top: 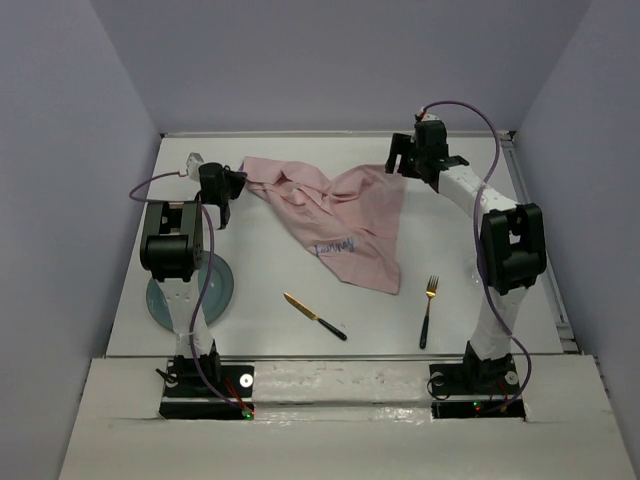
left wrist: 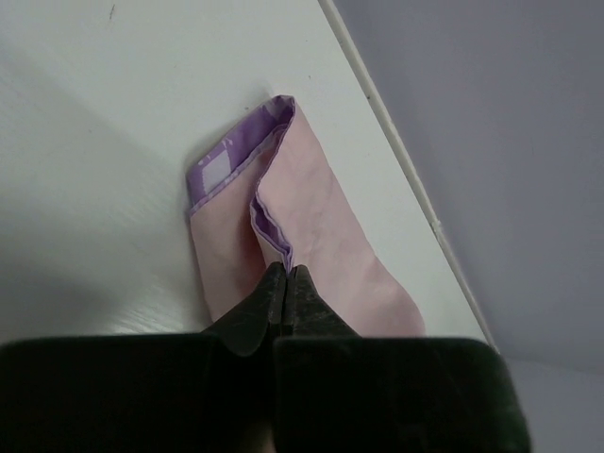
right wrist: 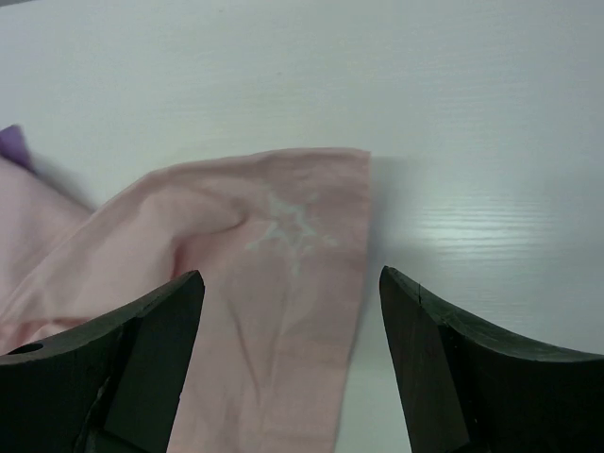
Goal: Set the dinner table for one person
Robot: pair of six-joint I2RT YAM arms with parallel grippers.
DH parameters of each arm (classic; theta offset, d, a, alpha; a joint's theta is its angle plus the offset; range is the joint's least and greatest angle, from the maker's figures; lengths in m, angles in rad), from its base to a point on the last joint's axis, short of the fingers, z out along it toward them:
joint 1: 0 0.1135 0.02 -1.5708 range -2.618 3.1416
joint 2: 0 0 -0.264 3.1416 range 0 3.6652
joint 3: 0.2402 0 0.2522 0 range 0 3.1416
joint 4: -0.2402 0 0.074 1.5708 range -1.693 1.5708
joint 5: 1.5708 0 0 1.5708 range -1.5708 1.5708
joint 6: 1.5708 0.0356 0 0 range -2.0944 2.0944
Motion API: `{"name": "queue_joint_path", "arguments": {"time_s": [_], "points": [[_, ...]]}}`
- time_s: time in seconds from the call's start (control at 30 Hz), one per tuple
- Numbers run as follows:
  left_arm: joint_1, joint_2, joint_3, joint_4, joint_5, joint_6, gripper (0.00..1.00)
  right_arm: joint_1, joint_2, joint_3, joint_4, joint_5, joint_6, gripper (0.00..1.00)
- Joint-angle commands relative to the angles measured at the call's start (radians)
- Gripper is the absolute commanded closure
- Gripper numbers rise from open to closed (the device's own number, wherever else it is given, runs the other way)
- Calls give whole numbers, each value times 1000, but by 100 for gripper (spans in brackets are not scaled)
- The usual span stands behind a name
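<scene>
My left gripper already holds the cloth's other far corner. My right gripper needs to move down next onto the cloth's free far corner below its open fingers and close there.
The dinner table is a white top with a metal rim. A crumpled pink cloth placemat with blue writing lies across its far middle. My left gripper is at the cloth's far left corner. In the left wrist view the gripper is shut, pinching a raised fold of the pink cloth beside its purple hem. My right gripper hovers over the cloth's far right corner. There it stands open, the fingers either side of the cloth's edge, not touching it.
A teal plate lies at the near left, partly under the left arm. A gold-bladed knife and a gold fork with dark handles lie near the front. Walls enclose the table.
</scene>
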Motion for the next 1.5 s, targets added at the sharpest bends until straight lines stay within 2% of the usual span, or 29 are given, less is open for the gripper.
{"name": "queue_joint_path", "arguments": {"time_s": [0.0,0.13,0.37,0.5,0.67,0.7,0.87,0.9,1.17,1.27,1.3,1.37,1.4,1.47], "points": [[2,-74,-42,140,8,-7,100,-56,78,117,-35,84,14,19],[1,-111,-72,186,19,-16,100,-67,155,203,-67,-7,35,19],[2,-148,-136,244,22,-27,100,-67,249,289,-66,-5,111,18],[2,-149,-148,260,28,-33,100,-88,313,320,-35,-86,129,19],[2,-144,-150,268,36,-28,100,-97,336,325,34,-137,109,27],[1,-144,-150,268,37,-27,100,-97,336,313,51,-162,91,31],[2,-143,-144,268,36,-22,100,-108,350,280,123,-240,86,34],[2,-143,-144,268,36,-16,100,-108,352,271,138,-273,95,38],[2,-148,-138,252,25,1,100,-117,358,240,195,-337,85,51],[1,-151,-138,251,22,2,100,-127,363,242,226,-343,85,61],[2,-151,-138,249,22,4,100,-127,361,239,227,-338,83,72],[1,-154,-138,249,20,5,100,-127,346,225,238,-329,83,85],[2,-155,-138,249,19,4,100,-127,337,214,250,-324,82,100],[2,-169,-136,249,22,2,100,-127,283,156,302,-311,82,100]]}}
